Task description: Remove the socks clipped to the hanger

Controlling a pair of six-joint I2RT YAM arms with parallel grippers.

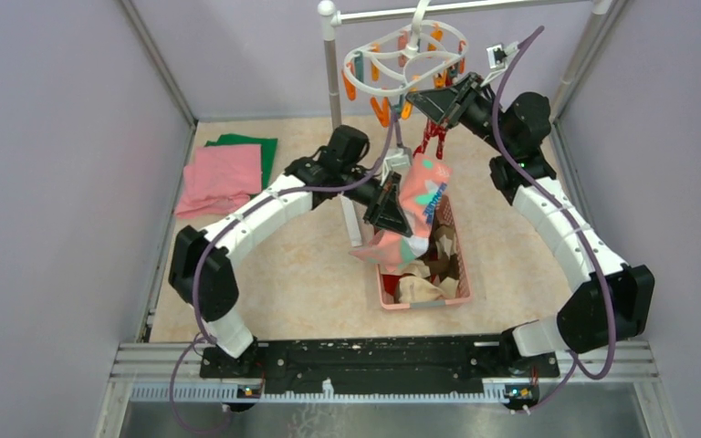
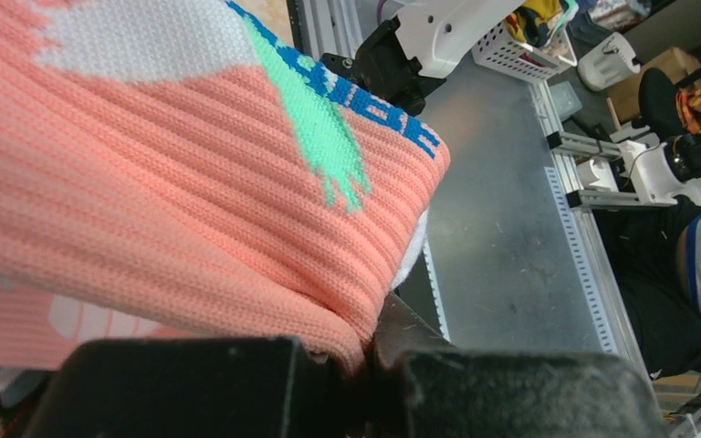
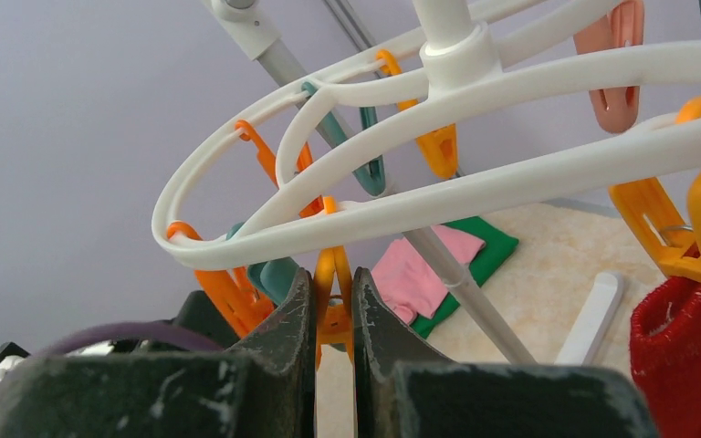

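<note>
My left gripper is holding the pink sock above the pink basket, which already has socks in it. It should lower the sock into the basket next and release it there.
The white hanger (image 1: 406,57) hangs from the rail at the back; its ring also shows in the right wrist view (image 3: 438,201). My right gripper (image 1: 418,99) is shut on an orange peg (image 3: 333,306) under the ring. A red sock (image 1: 431,137) hangs from another orange peg, seen at the right edge of the right wrist view (image 3: 685,356). My left gripper (image 1: 391,205) is shut on a pink sock with teal and white marks (image 1: 424,192), which fills the left wrist view (image 2: 192,182). The sock's lower end hangs in the air above the basket's left edge.
A pink basket (image 1: 385,290) with brown and tan socks stands below the hanger. The metal rail stand's pole (image 1: 333,82) and white foot (image 1: 353,224) are just left of it. Folded pink and green cloths (image 1: 224,173) lie at the back left. Walls enclose three sides.
</note>
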